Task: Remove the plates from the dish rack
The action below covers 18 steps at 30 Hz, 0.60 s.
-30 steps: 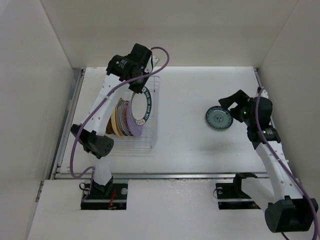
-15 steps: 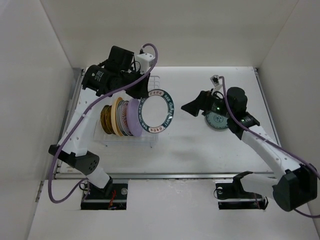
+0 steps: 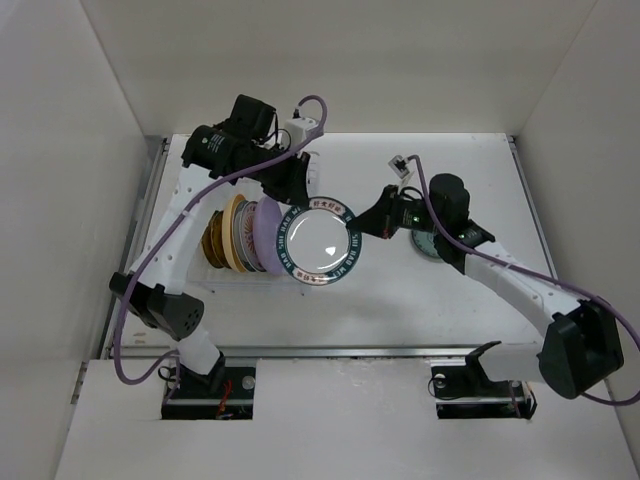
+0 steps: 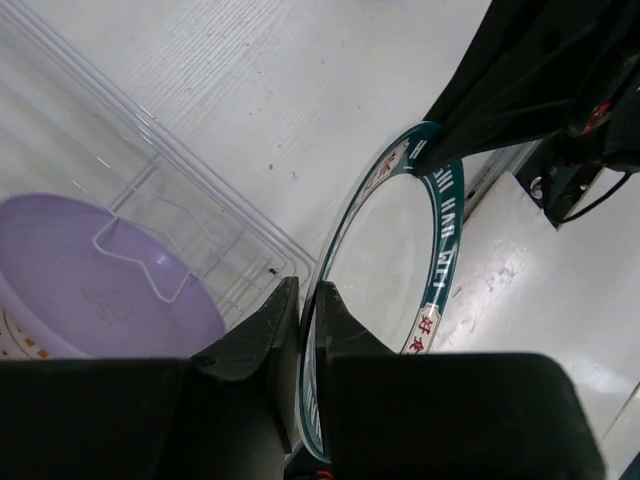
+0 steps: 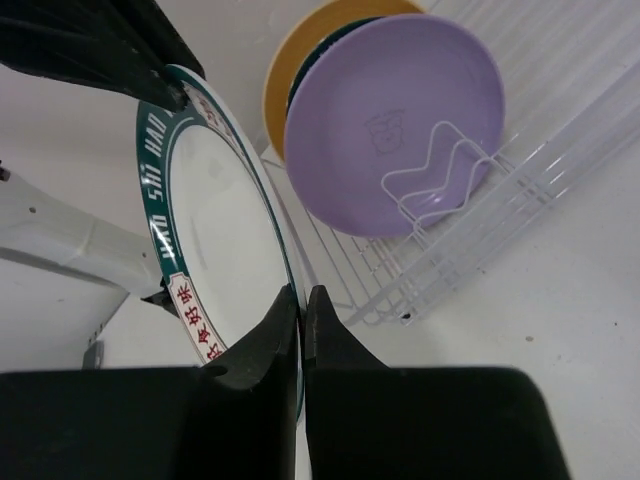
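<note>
My right gripper will move the white plate away from the rack toward the teal patterned plate, then down onto the clear table between them.
A white plate with a dark teal lettered rim [image 3: 320, 248] hangs in the air between the arms, just right of the dish rack [image 3: 262, 284]. My left gripper [image 3: 297, 203] is shut on its upper left rim [image 4: 432, 225]; the fingers [image 4: 262, 330] pinch the edge. From the other side my right gripper [image 3: 368, 228] is shut on its right rim [image 5: 215, 235]. In the rack stand a lavender plate [image 3: 266, 236] [image 4: 95, 295] [image 5: 395, 115], a yellow-tan plate [image 3: 237, 232] [image 5: 310, 45] and a dark brown-gold plate [image 3: 211, 240]. A teal patterned plate [image 3: 425, 246] lies flat behind my right arm.
The rack's white wires [image 5: 500, 235] run close under the held plate. White walls [image 3: 70, 200] box the table in on the left, back and right. My right forearm [image 3: 510, 280] crosses the right half of the table.
My left arm has carried the lettered plate out of the rack and rightward. My right arm swung left, away from the teal plate, and its open jaws shut on the plate's rim.
</note>
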Available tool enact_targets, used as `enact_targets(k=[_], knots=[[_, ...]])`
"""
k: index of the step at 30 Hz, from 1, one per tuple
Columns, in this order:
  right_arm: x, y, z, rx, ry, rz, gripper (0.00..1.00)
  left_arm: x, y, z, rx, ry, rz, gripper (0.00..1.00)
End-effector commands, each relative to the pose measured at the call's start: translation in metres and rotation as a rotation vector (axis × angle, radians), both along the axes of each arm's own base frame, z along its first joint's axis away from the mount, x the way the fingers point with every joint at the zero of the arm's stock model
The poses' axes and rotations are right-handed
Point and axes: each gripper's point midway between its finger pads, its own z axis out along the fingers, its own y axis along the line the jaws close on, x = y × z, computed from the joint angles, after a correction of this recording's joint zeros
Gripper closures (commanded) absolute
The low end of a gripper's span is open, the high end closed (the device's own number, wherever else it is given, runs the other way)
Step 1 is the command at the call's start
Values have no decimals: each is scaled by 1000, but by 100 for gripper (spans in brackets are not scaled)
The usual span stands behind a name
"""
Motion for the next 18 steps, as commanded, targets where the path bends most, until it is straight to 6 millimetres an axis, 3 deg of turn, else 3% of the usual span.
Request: enact_targets(k=[1,2,4,5,6,7,8,10,11,14,15,18], knots=[[11,-1,22,54,-77,-80,100,-11,-7,19,-50,-31,-24,100],[7,-3,32,78,-106,-81,100,-7,-5,20,-37,-48,-8,91],[9,-8,35,90,-96,-124,100,2,3,19,8,-83,39,50],[10,-15,38,100,-99,-156,100,4,6,18,24,-98,40,41],[10,-18,41,115,-78,-183,100,7,8,20,31,-114,52,14],[15,-25,47,131,-77,-226,100,12,14,19,61,-130,81,0],[28,-40,37,114,-30,-328,100,16,17,21,75,-151,101,0],[36,-61,42,132,2,-437,100,28,32,31,119,-228,195,0],[49,-81,39,133,14,-544,100,33,39,35,133,-254,241,0],[56,-114,20,114,103,-735,100,49,70,45,226,-341,412,0],[64,-136,1,63,157,-866,100,52,76,42,254,-347,436,0],[68,-157,-34,-10,235,-988,100,56,93,12,409,-317,434,0]])
